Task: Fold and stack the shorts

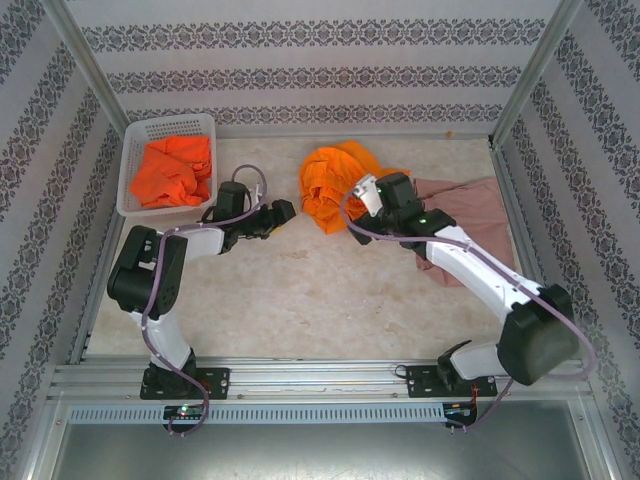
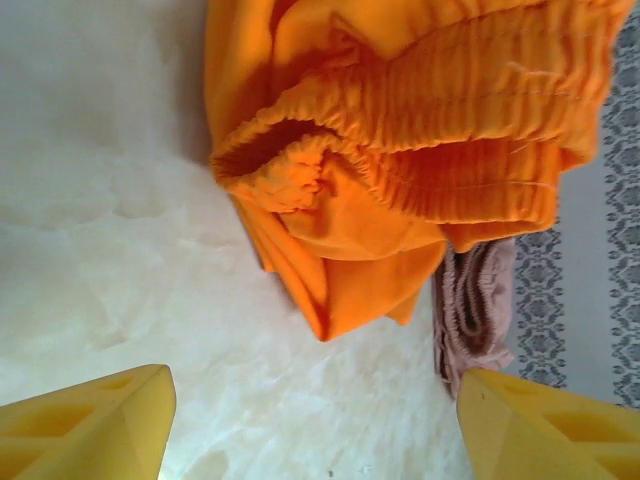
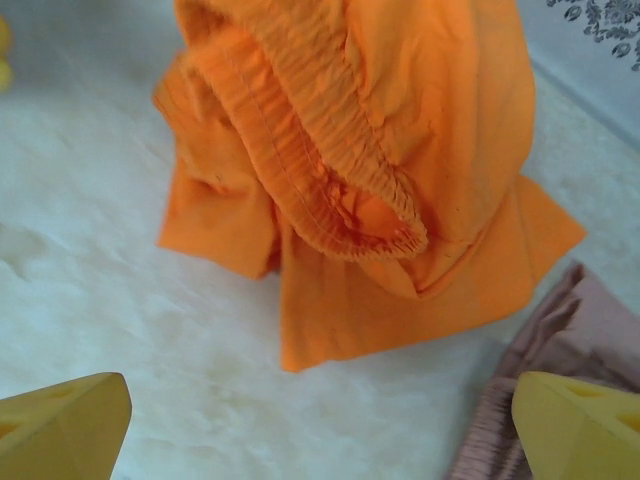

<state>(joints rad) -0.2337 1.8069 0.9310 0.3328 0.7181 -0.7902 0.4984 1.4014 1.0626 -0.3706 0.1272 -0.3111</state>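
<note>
The near end of the crumpled orange shorts' gathered waistband point(image 3: 397, 240) points toward my parted fingers, so my right gripper should next go outward and down onto that end.
A crumpled bright orange pair of shorts point(image 1: 333, 183) lies in a heap at the middle back of the table, its elastic waistband point(image 2: 430, 110) bunched on top. A dusty pink pair point(image 1: 468, 212) lies flat just right of it, partly under the right arm. More orange shorts point(image 1: 172, 170) fill the basket. My left gripper point(image 1: 283, 212) is open just left of the heap, with bare table between its yellow fingers point(image 2: 95, 420). My right gripper point(image 1: 354, 200) is open at the heap's near right side, holding nothing point(image 3: 320, 400); the pink cloth point(image 3: 560, 345) is by its right finger.
A white perforated basket point(image 1: 131, 160) stands at the back left. Patterned walls and metal posts close in the table on three sides. Pale table surface point(image 1: 320, 300) stretches between the arms in front of the heap.
</note>
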